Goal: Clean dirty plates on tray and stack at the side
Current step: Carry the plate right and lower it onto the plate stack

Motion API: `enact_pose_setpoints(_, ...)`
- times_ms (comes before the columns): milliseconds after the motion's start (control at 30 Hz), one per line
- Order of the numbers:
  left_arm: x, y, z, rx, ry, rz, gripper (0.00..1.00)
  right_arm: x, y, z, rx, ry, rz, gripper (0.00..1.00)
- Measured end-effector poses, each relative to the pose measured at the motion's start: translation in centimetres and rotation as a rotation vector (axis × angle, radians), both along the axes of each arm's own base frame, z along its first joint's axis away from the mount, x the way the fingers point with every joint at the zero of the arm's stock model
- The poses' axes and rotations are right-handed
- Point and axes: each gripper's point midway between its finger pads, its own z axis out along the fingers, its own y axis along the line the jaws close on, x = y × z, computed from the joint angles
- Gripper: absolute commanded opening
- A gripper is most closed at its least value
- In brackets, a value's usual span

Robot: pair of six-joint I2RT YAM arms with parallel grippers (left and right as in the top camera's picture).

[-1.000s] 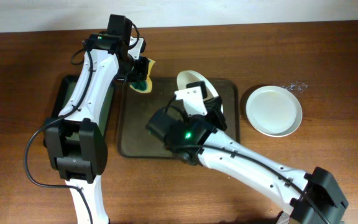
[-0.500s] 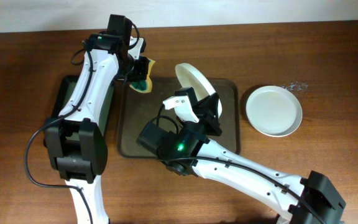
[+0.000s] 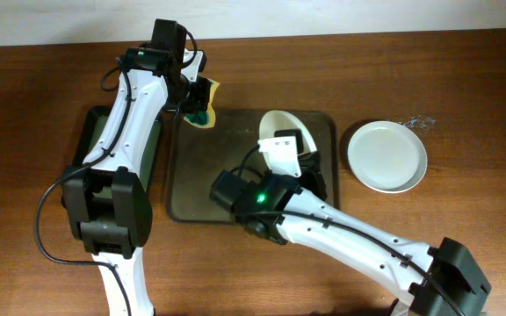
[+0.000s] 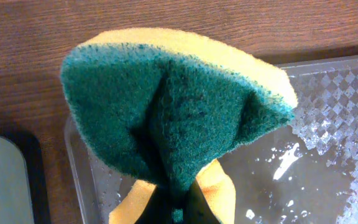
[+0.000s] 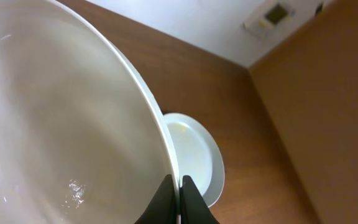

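Note:
My right gripper swings right in the overhead view next, levels the tilted plate, descends and releases, since the second pale plate (image 3: pixel 387 156) (image 5: pixel 195 155) lies flat below, there.
My right gripper (image 5: pixel 179 194) is shut on the rim of a white plate (image 5: pixel 61 112) and holds it tilted above the back right of the dark brown tray (image 3: pixel 183 180). In the overhead view the plate (image 3: pixel 277 121) shows just behind the right wrist (image 3: pixel 295 140). A second pale plate (image 3: pixel 386 155) lies flat on the table right of the tray; it also shows in the right wrist view (image 5: pixel 194 155). No third plate shows. My left gripper (image 4: pixel 179 214) is shut on a green-and-yellow sponge (image 4: pixel 173 106) over the tray's back left corner (image 3: pixel 202 105).
A smaller dark green tray with a black rim (image 3: pixel 95 140) lies left of the brown tray, partly under the left arm. The brown tray's floor (image 4: pixel 316 143) is wet with droplets. The right arm stretches across the front right of the table.
The right gripper has shifted the held plate slightly right and toward the front. The left arm and sponge have not moved.

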Motion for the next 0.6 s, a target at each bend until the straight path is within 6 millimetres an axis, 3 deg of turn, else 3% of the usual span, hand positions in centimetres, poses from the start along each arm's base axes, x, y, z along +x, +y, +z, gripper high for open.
enact_pose_setpoints(167,0.0,0.0,0.0,0.0,0.0,0.0,0.0,0.6,-1.3,-2.3,0.152,0.068,-0.098,0.04)
enact_pose_setpoints(367,0.0,0.0,0.0,0.0,0.0,0.0,0.0,1.0,2.7,-5.4,0.391,0.215,-0.027,0.04)
enact_pose_setpoints(433,0.0,0.0,0.0,0.0,0.001,0.0,0.0,1.3,3.2,-6.2,0.448,0.279,-0.007,0.04)
enact_pose_setpoints(533,0.0,0.0,0.0,0.0,0.0,0.0,0.0,2.2,2.2,-6.1,0.556,0.351,-0.003,0.04)
enact_pose_setpoints(600,0.0,0.0,0.0,0.0,0.0,0.0,0.0,3.3,0.6,-4.5,0.671,0.359,0.008,0.04)
